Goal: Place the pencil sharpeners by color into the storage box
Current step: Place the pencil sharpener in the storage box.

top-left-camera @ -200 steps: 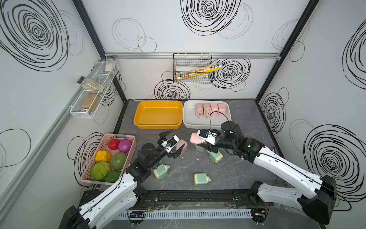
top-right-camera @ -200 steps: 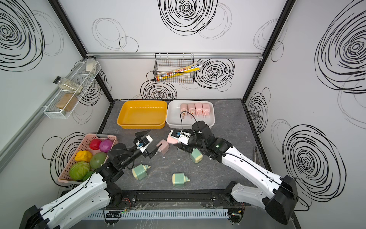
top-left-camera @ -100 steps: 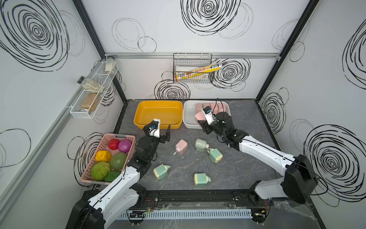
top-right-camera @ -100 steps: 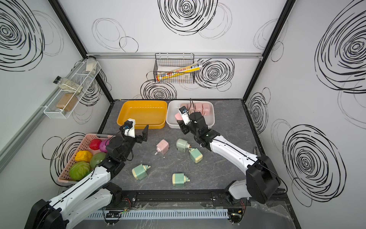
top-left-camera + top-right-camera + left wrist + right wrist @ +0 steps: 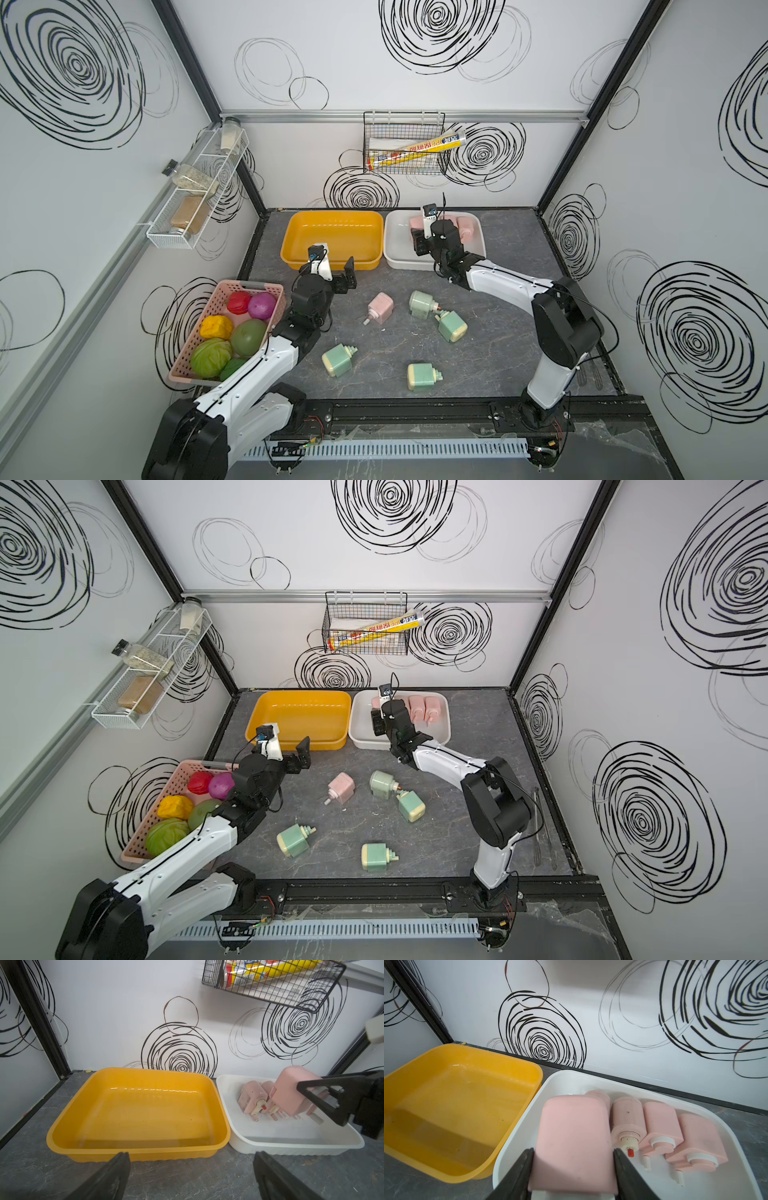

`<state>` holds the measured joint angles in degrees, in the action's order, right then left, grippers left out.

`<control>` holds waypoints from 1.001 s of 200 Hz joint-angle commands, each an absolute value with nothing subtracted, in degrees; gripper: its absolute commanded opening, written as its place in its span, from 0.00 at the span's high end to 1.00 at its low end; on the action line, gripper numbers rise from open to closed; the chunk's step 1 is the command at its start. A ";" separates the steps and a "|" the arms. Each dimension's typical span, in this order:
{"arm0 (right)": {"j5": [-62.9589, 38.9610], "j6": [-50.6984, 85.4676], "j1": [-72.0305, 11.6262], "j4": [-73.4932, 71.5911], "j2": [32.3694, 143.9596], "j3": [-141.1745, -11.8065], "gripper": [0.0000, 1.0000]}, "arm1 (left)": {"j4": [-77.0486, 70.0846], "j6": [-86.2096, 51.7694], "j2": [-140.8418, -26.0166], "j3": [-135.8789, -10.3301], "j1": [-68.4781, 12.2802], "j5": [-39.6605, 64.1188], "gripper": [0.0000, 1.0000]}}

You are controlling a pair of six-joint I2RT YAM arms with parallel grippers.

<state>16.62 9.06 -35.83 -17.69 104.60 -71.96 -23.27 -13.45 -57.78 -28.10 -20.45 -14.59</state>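
My right gripper should next move outward and down to release the pink bottle, as the white box's far corner by the yellow box is below and outward.
My right gripper is shut on a pink bottle and holds it over the near left part of the white storage box. Several more pink bottles lie side by side in that box. The yellow storage box beside it holds nothing. In both top views, one pink bottle and several mint green ones lie loose on the grey table. My left gripper stands open and holds nothing, just in front of the yellow box.
A pink basket of toy fruits stands at the left edge of the table, beside my left arm. A wire basket hangs on the back wall and a white wire rack on the left wall. Thin metal tools lie by the right wall.
My right gripper has carried the pink bottle from the middle of the table back over the white box. My left gripper has drawn away from the loose pink bottle toward the yellow box.
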 commanded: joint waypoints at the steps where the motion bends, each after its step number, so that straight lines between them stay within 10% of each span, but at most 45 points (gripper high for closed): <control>1: 18.23 12.69 -36.03 -21.10 107.30 -77.32 1.00 | -22.33 -16.66 -58.76 -30.70 -20.04 -14.33 0.01; 200: 41.87 15.39 -39.75 -6.62 143.10 -115.49 0.94 | -14.79 -18.11 -59.68 -32.55 -20.82 -15.29 0.01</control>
